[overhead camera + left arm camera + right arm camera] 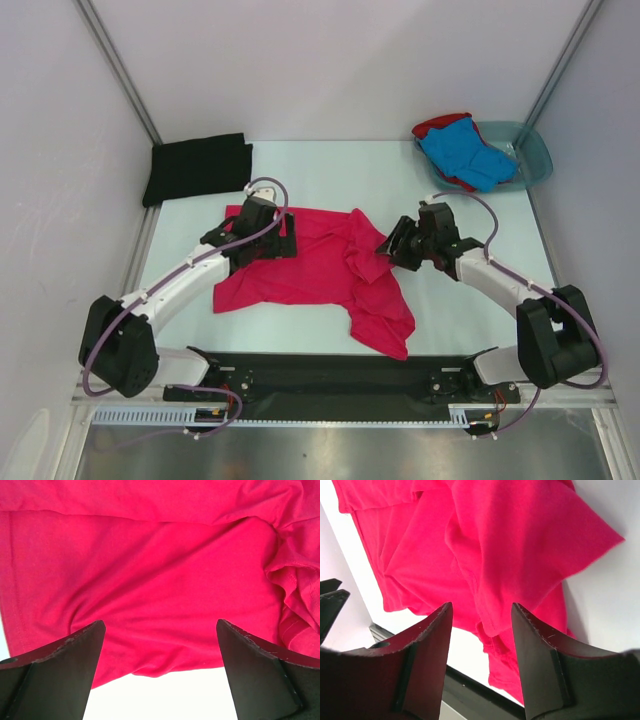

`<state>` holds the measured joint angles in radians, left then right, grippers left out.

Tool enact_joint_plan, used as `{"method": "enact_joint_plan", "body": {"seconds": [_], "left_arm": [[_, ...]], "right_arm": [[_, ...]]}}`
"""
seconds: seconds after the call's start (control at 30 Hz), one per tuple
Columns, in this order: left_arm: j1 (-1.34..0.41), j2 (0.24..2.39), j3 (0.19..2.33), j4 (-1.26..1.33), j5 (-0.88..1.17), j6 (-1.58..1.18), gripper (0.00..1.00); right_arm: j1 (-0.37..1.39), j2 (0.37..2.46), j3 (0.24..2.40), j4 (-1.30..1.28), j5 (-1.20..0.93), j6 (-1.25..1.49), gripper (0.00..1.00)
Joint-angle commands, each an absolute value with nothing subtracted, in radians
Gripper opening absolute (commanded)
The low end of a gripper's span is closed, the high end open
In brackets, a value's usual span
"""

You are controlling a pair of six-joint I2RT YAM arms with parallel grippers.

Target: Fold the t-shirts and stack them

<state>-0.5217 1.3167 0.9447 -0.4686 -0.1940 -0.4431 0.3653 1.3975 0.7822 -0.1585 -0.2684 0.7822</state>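
That flap lies folded over the shirt, so my right gripper will next move down onto the near end of the bunched cloth [373,278] [490,622], its open fingers on either side.
A magenta-pink t-shirt [320,265] lies crumpled and spread on the table's middle; it fills the left wrist view [150,570] and the right wrist view [490,545]. My left gripper [283,237] is open over the shirt's upper left part, holding nothing. My right gripper [388,246] is open at the shirt's right edge, jaws apart with cloth below them. A folded black t-shirt [197,167] lies at the far left. A blue t-shirt [468,152] lies on a red one [436,125] in the basin.
A translucent teal basin [532,150] stands at the far right corner. A black rail [330,378] runs along the table's near edge. White walls close the left, back and right sides.
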Motion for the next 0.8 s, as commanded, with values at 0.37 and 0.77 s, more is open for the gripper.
{"method": "enact_joint_plan", "body": {"seconds": [0.37,0.77], "left_arm": [[-0.531,1.341,0.976,-0.437,-0.158,-0.420,1.00],[-0.531,1.355,0.982,-0.449,-0.164,-0.410,1.00]], "right_arm": [[0.422,1.347,0.756,-0.203,-0.173,0.847,0.55],[0.425,1.433,0.761,-0.150,-0.161,0.848,0.55]]}}
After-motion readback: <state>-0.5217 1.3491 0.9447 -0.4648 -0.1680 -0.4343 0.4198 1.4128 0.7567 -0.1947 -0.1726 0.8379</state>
